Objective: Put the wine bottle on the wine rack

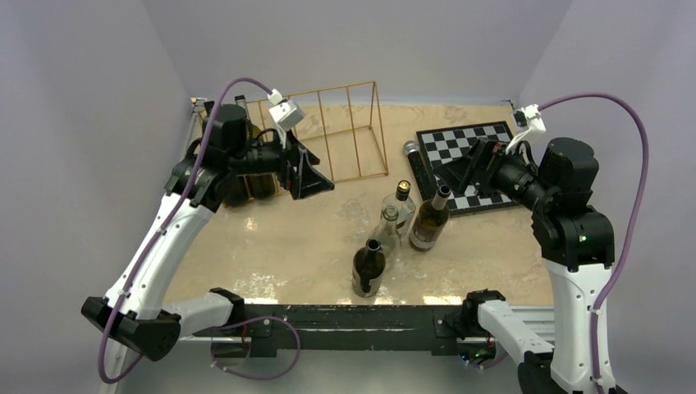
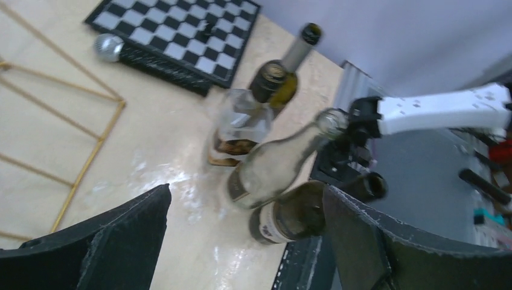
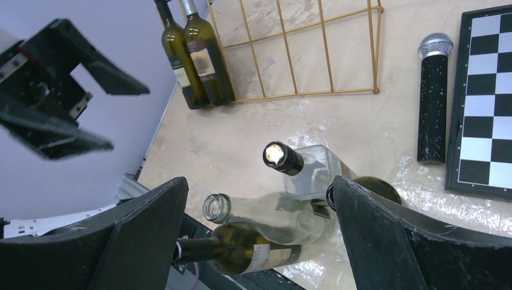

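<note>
I will next move my left gripper back and across onto the dark bottle's neck [image 1: 373, 249] [image 2: 361, 188], because it is nearer the rail and to the gripper's right in the top view.
The gold wire wine rack [image 1: 345, 131] stands at the back left of the table, also in the right wrist view [image 3: 302, 48]. Two dark wine bottles [image 3: 193, 60] lie together at its left end. Several more bottles cluster mid-table: a dark one [image 1: 368, 267], a clear one [image 1: 388, 231], a square clear one with a black cap [image 1: 402, 201] and a green one [image 1: 429, 220]. My left gripper [image 1: 316, 174] hangs open and empty in front of the rack [image 2: 246, 193]. My right gripper [image 1: 455, 171] is open and empty above the chessboard, facing the cluster [image 3: 259, 181].
A black-and-white chessboard [image 1: 468, 160] lies at the back right, with a black microphone [image 1: 409, 148] along its left edge. Grey walls close in three sides. A black rail [image 1: 361, 316] runs along the near edge, close to the cluster's dark bottle.
</note>
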Controlling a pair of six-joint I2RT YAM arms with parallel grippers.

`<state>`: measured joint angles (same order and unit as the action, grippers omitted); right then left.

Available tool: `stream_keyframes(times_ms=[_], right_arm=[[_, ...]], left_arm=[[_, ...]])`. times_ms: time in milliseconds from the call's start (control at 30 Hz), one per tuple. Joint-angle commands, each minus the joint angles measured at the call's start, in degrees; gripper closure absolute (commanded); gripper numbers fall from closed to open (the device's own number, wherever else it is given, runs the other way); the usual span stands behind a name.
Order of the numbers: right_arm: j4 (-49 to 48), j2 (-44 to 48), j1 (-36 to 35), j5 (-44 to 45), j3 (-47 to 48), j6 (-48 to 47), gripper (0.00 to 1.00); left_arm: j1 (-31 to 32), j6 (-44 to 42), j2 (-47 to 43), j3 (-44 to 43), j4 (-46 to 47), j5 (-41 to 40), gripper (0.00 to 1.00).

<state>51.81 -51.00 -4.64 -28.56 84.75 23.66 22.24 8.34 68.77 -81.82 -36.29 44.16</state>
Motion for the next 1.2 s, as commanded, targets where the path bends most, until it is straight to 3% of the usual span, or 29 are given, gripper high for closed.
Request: stream_keyframes(times_ms=[0, 100, 267, 733, 1167], right_arm=[[-3.1, 0.0, 0.1, -1.1, -0.6, 1.3, 0.05], [-3.0, -0.4, 0.1, -0.4, -1.0, 1.5, 0.05], [-2.5, -0.7, 0.2, 0.2, -1.0, 1.5, 0.06], [-1.1, -0.9, 0.2, 1.0, -1.1, 0.7, 0.06], [1.5, -1.9, 0.2, 2.2, 1.4, -0.9, 0.06]], left_arm=[[3.2, -2.3, -3.6, 3.2, 6.0, 13.7, 0.01], [7.4, -2.2, -3.6, 5.7, 8.3, 17.0, 0.01], [13.7, 1.7, -3.8, 12.0, 16.3, 14.0, 0.02], [20.6, 5.9, -2.5, 18.6, 24.8, 17.1, 0.14], [26.0, 5.4, -1.2, 23.2, 30.4, 9.8, 0.18]])
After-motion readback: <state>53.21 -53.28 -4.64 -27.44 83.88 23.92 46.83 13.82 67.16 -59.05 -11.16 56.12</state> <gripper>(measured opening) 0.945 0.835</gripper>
